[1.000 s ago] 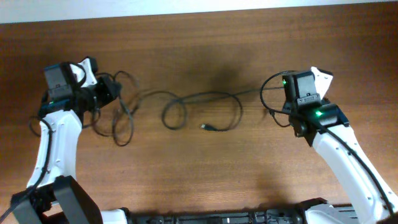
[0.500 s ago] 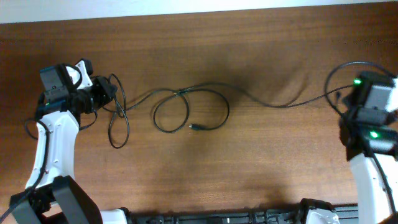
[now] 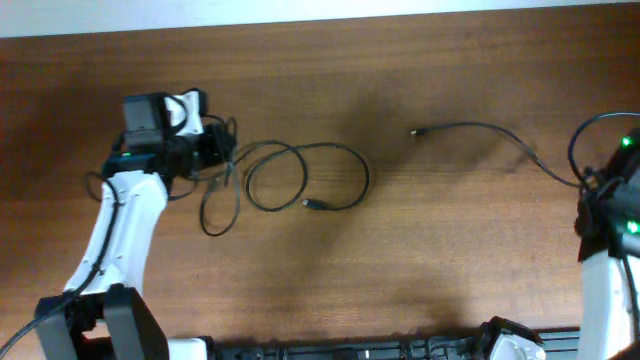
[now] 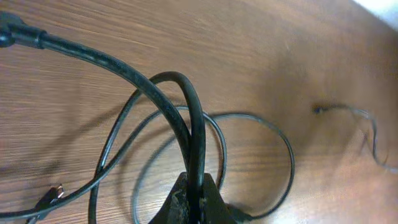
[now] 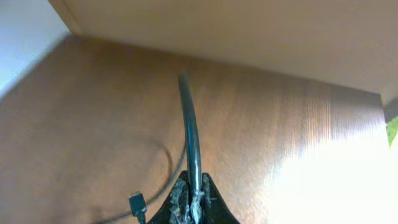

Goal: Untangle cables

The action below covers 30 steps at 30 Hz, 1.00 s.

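Next, my left gripper moves toward the bundle's loop and lets go of the piece of cable, since the cable at my right gripper is separate from this bundle.
Thin black cables lie on the wooden table. One looped bundle (image 3: 300, 175) sits left of centre, and its small plug (image 3: 312, 204) rests inside the loop. My left gripper (image 3: 215, 150) is shut on this bundle at its left end. In the left wrist view the cords (image 4: 186, 118) arch up out of the shut jaws (image 4: 196, 202), and a plug (image 4: 53, 193) lies at lower left. A separate cable (image 3: 480, 128) runs from its free plug (image 3: 415, 132) to my right gripper (image 3: 598, 190) at the right edge. The right wrist view shows the jaws (image 5: 193, 202) shut on that cable (image 5: 189, 124).
The wooden table (image 3: 400, 260) spans the whole view, with a pale wall strip along its far edge (image 3: 320, 8). The arms' own thicker black wires loop near each wrist. A small plug (image 5: 137, 202) lies beside the right jaws.
The right arm has pulled far right, and its cable has come free of the bundle and now lies apart. The left arm has shifted right with the looped bundle.
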Tool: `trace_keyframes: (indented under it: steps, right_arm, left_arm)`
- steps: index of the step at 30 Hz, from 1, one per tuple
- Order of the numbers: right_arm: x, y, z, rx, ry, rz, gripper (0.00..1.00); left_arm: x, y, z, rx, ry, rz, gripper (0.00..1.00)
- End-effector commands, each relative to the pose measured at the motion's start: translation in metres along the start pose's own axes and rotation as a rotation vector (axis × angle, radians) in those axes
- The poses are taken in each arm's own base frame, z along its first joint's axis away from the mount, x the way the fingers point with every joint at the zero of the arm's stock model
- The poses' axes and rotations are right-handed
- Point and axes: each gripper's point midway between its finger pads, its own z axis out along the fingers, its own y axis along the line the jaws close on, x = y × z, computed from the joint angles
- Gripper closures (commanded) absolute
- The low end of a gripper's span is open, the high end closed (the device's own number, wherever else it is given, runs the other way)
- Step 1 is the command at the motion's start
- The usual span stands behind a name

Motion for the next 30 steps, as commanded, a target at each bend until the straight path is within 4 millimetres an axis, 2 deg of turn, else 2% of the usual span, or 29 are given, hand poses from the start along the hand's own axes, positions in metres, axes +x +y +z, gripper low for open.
trace_keyframes:
  steps: [1, 5, 6, 7, 9, 10, 11, 14, 21, 23, 26, 30]
  right_arm:
    - [0.017, 0.002, 0.018, 0.044, 0.059, -0.042, 0.96]
    - [0.034, 0.021, 0.033, -0.007, 0.126, -0.058, 0.95]
    - [0.036, 0.03, 0.036, -0.043, 0.136, -0.049, 0.9]
    - [0.038, 0.041, 0.038, -0.092, 0.152, -0.039, 0.83]
    - [0.048, 0.073, 0.035, -0.257, 0.217, -0.016, 0.41]
    - [0.052, 0.086, 0.03, -0.332, 0.25, -0.012, 0.33]
    - [0.06, 0.105, 0.022, -0.447, 0.307, -0.005, 0.3]
    - [0.077, 0.132, 0.006, -0.625, 0.398, -0.055, 0.3]
    - [0.114, 0.146, 0.008, -0.696, 0.543, -0.105, 0.3]
    - [0.129, 0.155, 0.004, -0.73, 0.574, -0.16, 0.3]
    - [0.147, 0.177, -0.014, -0.839, 0.567, -0.302, 0.31]
    - [0.171, 0.209, -0.049, -0.962, 0.525, -0.464, 0.31]
  left_arm:
    - [0.004, -0.018, 0.004, -0.021, 0.001, 0.096, 1.0]
    - [0.011, -0.032, 0.01, -0.001, 0.021, 0.125, 1.0]
    - [0.012, -0.033, 0.01, 0.0, 0.025, 0.128, 1.0]
    - [0.013, -0.034, 0.011, 0.002, 0.027, 0.13, 1.0]
    - [0.014, -0.035, 0.011, 0.003, 0.029, 0.131, 1.0]
    - [0.014, -0.035, 0.011, 0.003, 0.029, 0.131, 1.0]
    - [0.014, -0.035, 0.011, 0.003, 0.03, 0.13, 1.0]
    - [0.014, -0.035, 0.011, 0.003, 0.031, 0.13, 1.0]
    - [0.014, -0.035, 0.011, 0.003, 0.031, 0.13, 1.0]
    - [0.014, -0.035, 0.011, 0.003, 0.031, 0.13, 1.0]
    - [0.014, -0.035, 0.011, 0.003, 0.031, 0.13, 1.0]
    - [0.014, -0.035, 0.011, 0.002, 0.031, 0.13, 1.0]
